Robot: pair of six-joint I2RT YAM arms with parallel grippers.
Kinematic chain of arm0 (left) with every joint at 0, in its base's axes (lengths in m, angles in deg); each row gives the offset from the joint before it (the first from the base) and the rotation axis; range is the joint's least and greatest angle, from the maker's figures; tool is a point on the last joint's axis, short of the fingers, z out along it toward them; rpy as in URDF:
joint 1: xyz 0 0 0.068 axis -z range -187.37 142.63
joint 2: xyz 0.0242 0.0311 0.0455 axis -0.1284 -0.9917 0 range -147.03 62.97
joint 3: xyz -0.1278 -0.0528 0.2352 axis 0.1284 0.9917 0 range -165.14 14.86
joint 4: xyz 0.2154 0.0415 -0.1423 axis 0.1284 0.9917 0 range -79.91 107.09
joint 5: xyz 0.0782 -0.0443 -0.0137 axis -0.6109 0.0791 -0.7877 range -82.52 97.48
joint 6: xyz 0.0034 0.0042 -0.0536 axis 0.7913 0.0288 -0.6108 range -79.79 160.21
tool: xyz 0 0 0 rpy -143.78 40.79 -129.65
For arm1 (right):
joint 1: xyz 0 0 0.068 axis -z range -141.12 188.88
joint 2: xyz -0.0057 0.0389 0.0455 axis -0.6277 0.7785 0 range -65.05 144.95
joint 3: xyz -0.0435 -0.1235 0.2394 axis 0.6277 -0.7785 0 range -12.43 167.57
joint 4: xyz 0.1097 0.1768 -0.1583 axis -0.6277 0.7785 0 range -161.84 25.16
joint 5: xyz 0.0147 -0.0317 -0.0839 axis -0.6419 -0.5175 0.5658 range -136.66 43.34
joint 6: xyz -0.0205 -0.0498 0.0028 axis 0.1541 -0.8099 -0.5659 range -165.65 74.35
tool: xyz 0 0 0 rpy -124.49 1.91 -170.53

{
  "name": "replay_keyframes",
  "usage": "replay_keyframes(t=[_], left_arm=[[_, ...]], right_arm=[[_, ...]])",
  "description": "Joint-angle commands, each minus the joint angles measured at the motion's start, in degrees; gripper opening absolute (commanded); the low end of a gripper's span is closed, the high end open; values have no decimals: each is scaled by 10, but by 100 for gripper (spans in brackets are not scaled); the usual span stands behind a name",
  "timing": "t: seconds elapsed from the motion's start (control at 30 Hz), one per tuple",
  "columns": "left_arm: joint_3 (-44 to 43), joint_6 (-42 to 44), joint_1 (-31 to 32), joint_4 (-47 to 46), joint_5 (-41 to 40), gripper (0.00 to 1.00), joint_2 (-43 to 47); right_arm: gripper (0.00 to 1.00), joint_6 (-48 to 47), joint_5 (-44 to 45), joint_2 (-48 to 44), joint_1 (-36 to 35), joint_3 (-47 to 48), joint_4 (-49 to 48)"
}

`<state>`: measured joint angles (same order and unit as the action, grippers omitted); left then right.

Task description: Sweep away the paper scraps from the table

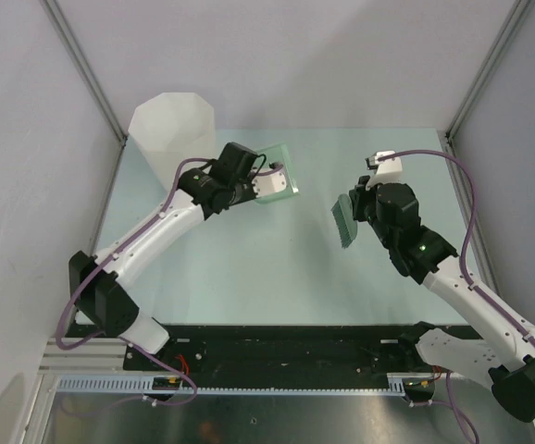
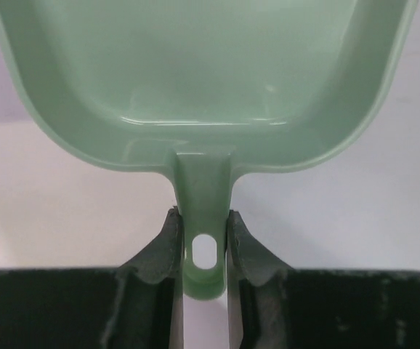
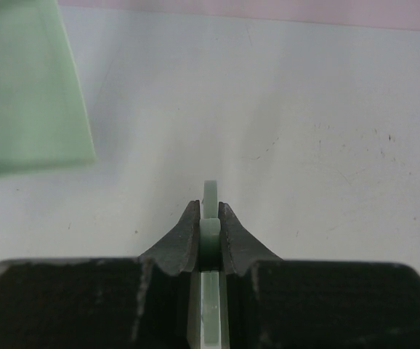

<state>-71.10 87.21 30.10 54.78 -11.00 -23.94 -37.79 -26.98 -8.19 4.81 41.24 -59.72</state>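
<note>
I will swing my right gripper over next, turn and lower the brush [image 1: 344, 222] to let go of it on the dustpan, which will by then lie on the table below and to the gripper's left in the top view.
No paper scraps show in any view. My left gripper [image 1: 260, 180] [image 2: 201, 218] is shut on the handle of a pale green dustpan [image 1: 282, 172] [image 2: 195, 65], held off the table [image 1: 267, 268] at the back left, next to the bin. The pan's inside looks empty in the left wrist view. My right gripper [image 1: 358, 211] [image 3: 210, 211] is shut on the thin handle of a green brush [image 1: 344, 222] [image 3: 210, 193], held over the right middle of the table [image 3: 304, 109]. The two tools are apart.
A tall white faceted bin [image 1: 170, 129] stands at the back left corner, just left of the dustpan. Grey walls and metal rails [image 1: 82, 65] edge the table. A blurred green slab [image 3: 28, 87] fills the right wrist view's upper left.
</note>
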Motion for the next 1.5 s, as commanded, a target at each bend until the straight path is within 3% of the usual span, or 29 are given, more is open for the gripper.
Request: replay_keyframes(t=[0.0, 0.2, 0.73, 0.83, 0.87, 0.97, 1.07, 1.2, 1.33, 1.47], left_arm=[[25, -76, 3, 41, 122, 0, -25], [56, -105, 3, 46, 174, 0, -77], [81, -121, 3, 46, 193, 2, -215], [81, -121, 3, 46, 202, 29, -208], [81, -121, 3, 46, 205, 42, -202], [77, -121, 3, 46, 214, 65, -181], [73, -124, 2, 46, 226, 72, -146], [62, -148, -5, 46, 273, 73, -79], [63, -171, -50, 41, 366, 76, -12], [101, -181, -95, 23, 376, 78, 32]], right_arm=[[0, -4, 11, -10, -4, 0, -20], [0, -5, 12, -10, -4, 0, -17], [0, -6, 19, -10, -5, 0, -7], [0, -7, 20, -8, -7, -1, -7], [0, -8, 19, -9, -7, -2, -8], [0, -12, 21, -11, -8, -6, -17], [0, -18, 24, -7, -12, -11, -28], [0, -37, 56, 15, -39, -11, -53], [0, -149, 116, 87, -107, -11, -147], [0, -264, 98, 171, -158, -13, -248]])
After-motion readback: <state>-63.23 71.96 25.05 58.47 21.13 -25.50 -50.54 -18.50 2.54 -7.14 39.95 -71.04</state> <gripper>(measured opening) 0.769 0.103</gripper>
